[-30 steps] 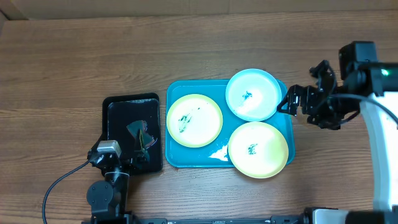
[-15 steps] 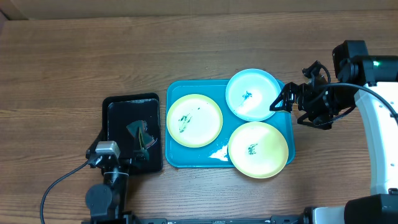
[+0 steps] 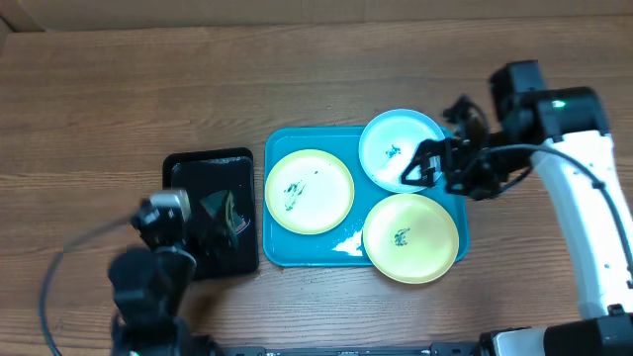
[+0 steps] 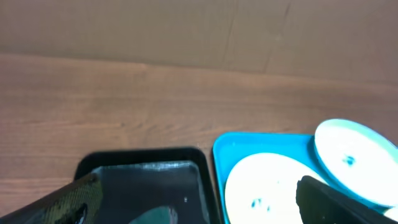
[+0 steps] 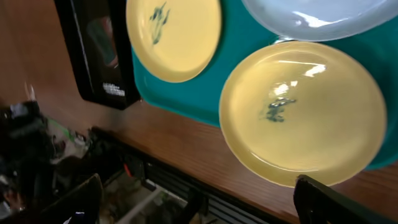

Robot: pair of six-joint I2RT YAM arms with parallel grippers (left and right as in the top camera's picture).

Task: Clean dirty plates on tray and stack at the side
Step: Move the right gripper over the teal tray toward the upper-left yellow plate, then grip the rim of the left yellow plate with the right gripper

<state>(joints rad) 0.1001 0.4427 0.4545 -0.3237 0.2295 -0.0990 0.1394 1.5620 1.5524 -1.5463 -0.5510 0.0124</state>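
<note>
The robot's right gripper should next go down to the smeared plate by the black tray, onto its facing rim [image 3: 351, 195] [image 5: 217, 37], because that plate is below it, to the left in the overhead view.
The turquoise tray [image 3: 287, 247] holds three plates, each with a dark teal smear: a yellow-green one on the left [image 3: 309, 191], a light blue one at the back [image 3: 401, 148] and a yellow-green one at the front right [image 3: 409, 237]. My right gripper [image 3: 415, 173] hangs open and empty over the right edge of the light blue plate. Its wrist view looks down on the front yellow-green plate [image 5: 301, 112] between its spread fingers [image 5: 336, 202]. My left gripper [image 4: 199, 211] is open and empty above the black tray [image 4: 143, 155].
The black tray [image 3: 210, 163] sits left of the turquoise tray and holds a crumpled teal-grey cloth [image 3: 226, 213]. Bare wooden table surrounds both trays. The table's front edge runs just below the front plate [image 5: 205, 155].
My right gripper has swung left, from beside the tray to over the light blue plate's edge. My left arm has shifted and risen over the black tray, blurred by motion.
</note>
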